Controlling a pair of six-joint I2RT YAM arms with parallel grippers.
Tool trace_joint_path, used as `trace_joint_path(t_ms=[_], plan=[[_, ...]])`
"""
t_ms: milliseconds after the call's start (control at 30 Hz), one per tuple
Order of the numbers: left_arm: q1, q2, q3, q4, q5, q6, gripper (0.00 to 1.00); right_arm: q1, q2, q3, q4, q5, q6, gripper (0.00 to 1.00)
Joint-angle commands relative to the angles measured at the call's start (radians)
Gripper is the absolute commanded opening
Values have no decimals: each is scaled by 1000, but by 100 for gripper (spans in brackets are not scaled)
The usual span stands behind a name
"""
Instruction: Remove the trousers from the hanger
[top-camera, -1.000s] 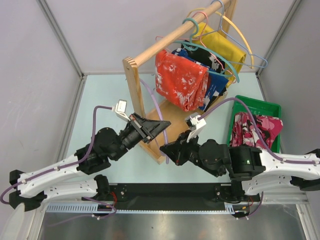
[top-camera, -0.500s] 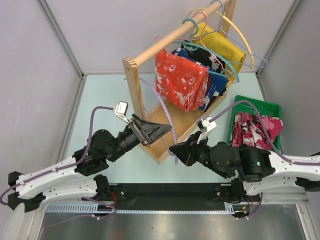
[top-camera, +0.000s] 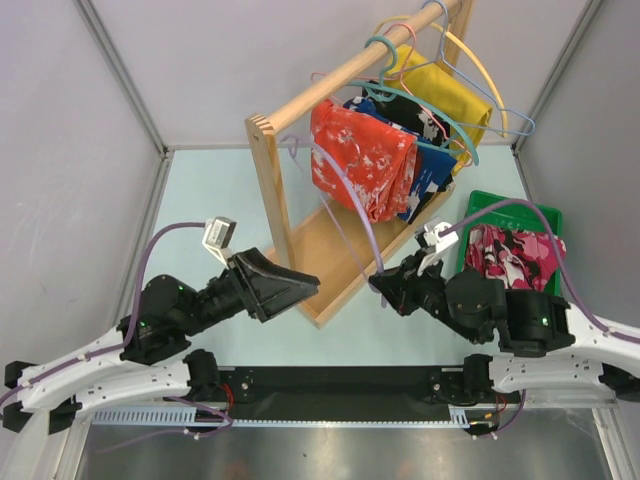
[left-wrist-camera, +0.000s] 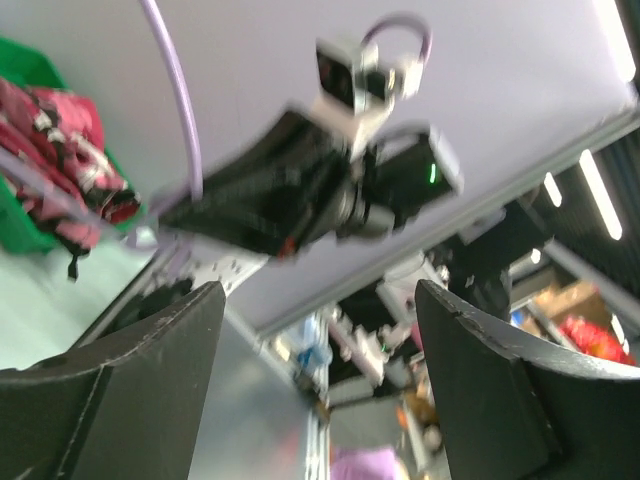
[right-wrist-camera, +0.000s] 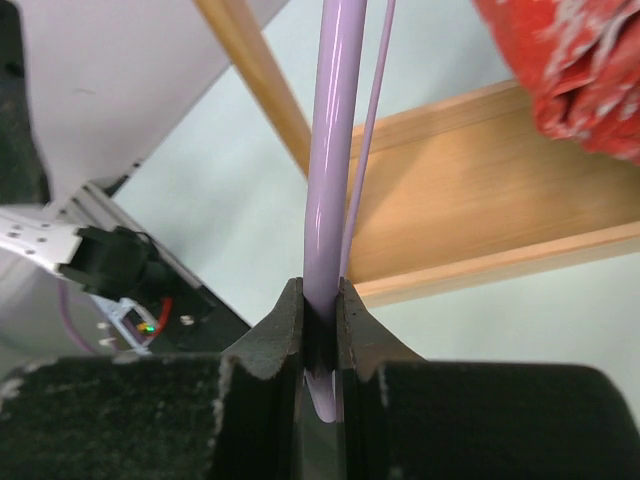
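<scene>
I will raise the bare hanger outward with my right gripper onto the free part of the bar (top-camera: 304, 102) beside the post and let go of it, because that part of the bar is above and outward of the gripper.
The lilac hanger (top-camera: 350, 212) is bare and slants up from my right gripper (top-camera: 385, 282) to its other end beside the wooden post. That gripper (right-wrist-camera: 322, 292) is shut on the hanger (right-wrist-camera: 335, 150) at its lower end. The pink camouflage trousers (top-camera: 512, 258) lie bunched in the green bin (top-camera: 500, 200) at the right, apart from the hanger. My left gripper (top-camera: 295, 285) is open and holds nothing, near the front corner of the rack base. In the left wrist view its jaws (left-wrist-camera: 320, 292) stand wide apart, with the trousers (left-wrist-camera: 60, 160) far off.
A wooden clothes rack (top-camera: 268, 170) stands mid-table. Its rail carries an orange-red speckled garment (top-camera: 365, 165), a blue-black one and a yellow one on other hangers. Its base board (right-wrist-camera: 500, 190) lies just beyond my right gripper.
My left gripper has opened, let go of the hanger and drawn back to the left. My right gripper has carried the hanger's lower end to the right, so it now leans over more.
</scene>
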Motion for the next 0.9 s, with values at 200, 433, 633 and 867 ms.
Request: trace_joint_path(t_ms=[200,433,633,867], plan=[[-3,-37,-110,-43,240,117,88,-348,37,201,-69,-448,-278,0],[-3,-19,-132,-46,351,143,91,-489,126,347,-134,-704,-365,0],[-5,-30,-142,-46,408,174,91,-561,121,396,-165,-768,-388,0],[-3,-16,-133,-71,412,194,91,-584,107,428,-183,-781,-399,0]])
